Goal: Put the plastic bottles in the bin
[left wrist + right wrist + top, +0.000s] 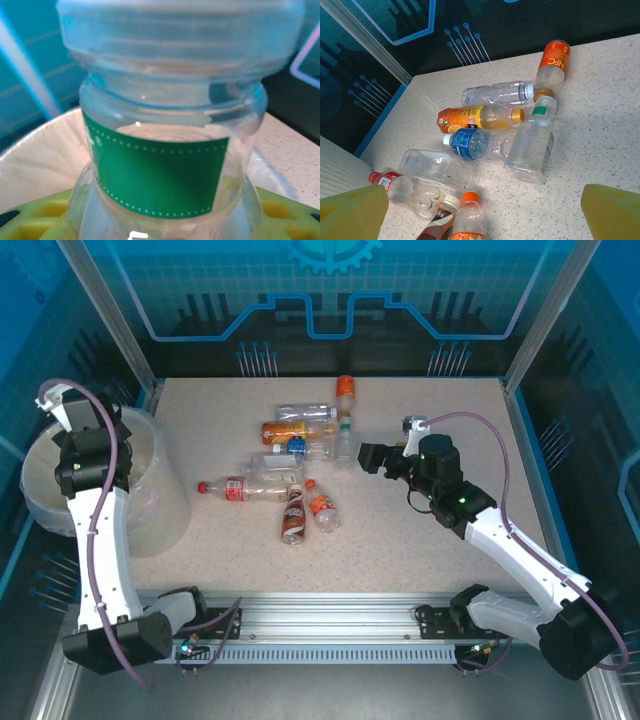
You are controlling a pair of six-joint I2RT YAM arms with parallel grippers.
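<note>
The clear bottle is already hanging over the bin's cream rim. Next I need to lower my left gripper, tip it down into the bin's opening (140,447) and then let go of the bottle there.
My left gripper (93,472) hangs over the bin (160,515), shut on a clear plastic bottle with a green label (160,180). The bottle stands between the yellow-green fingers (35,220), and the bin's cream rim (40,145) lies behind it. Several plastic bottles lie in a loose pile mid-table: an orange NFC one (553,62), a clear one (495,92), an orange juice one (475,117), a blue-labelled one (475,145), a square green-labelled one (532,145), a red-capped one (395,185), a brown one (293,518) and an orange-capped one (470,220). My right gripper (372,456) is open, just right of the pile and above it.
Aluminium posts and blue panels wall in the table on the back and sides. A rail (330,625) runs along the near edge between the arm bases. Bare tabletop (430,560) stretches to the right of the pile and in front of it.
</note>
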